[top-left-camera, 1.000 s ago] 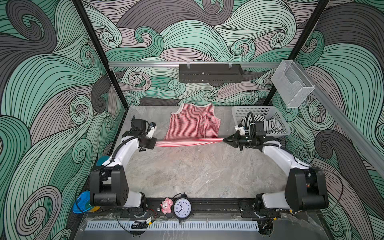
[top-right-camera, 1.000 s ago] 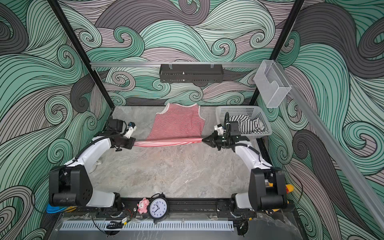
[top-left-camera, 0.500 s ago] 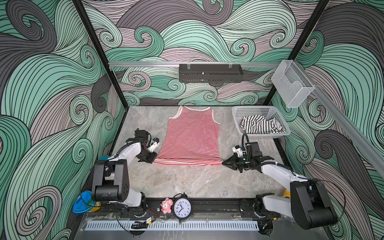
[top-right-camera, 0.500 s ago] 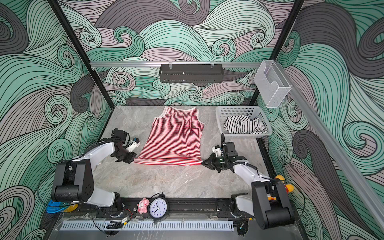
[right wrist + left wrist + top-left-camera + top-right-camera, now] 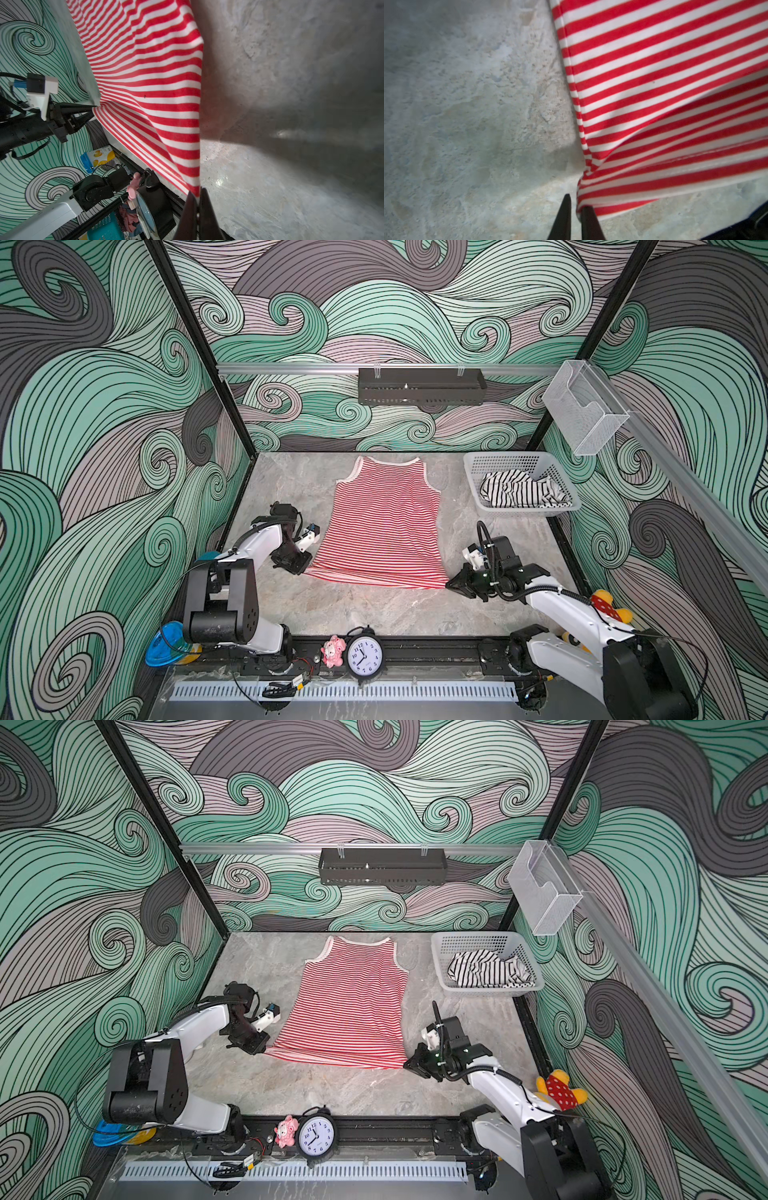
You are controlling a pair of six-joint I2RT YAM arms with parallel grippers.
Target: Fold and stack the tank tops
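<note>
The bare marble is below my right gripper and back of it. My right gripper needs to move back and down to let go of the hem's corner on the tabletop.
The red-and-white striped tank top [image 5: 386,526] [image 5: 353,1002] lies spread flat on the marble table, neck toward the back wall. My left gripper [image 5: 306,569] [image 5: 266,1048] [image 5: 577,202] sits at the hem's left corner. Its jaws stand slightly apart with bare table in the gap, and the cloth corner rests against one finger [image 5: 588,220]. My right gripper [image 5: 449,584] [image 5: 406,1064] [image 5: 196,193] is shut on the hem's right corner, held a little off the table. The black-and-white tank top [image 5: 515,489] [image 5: 486,969] lies crumpled in the white basket [image 5: 528,512] [image 5: 490,991].
Along the front rail stand a clock [image 5: 365,655] and a pink toy [image 5: 332,650]. A yellow-and-red plush [image 5: 606,605] lies by the right arm. A black shelf [image 5: 419,385] and a clear box [image 5: 582,406] hang on the walls. A blue disc [image 5: 166,645] sits front left.
Both grippers drew the red top's hem from the back toward the front, spreading it flat. The left jaws have parted a little at the corner.
</note>
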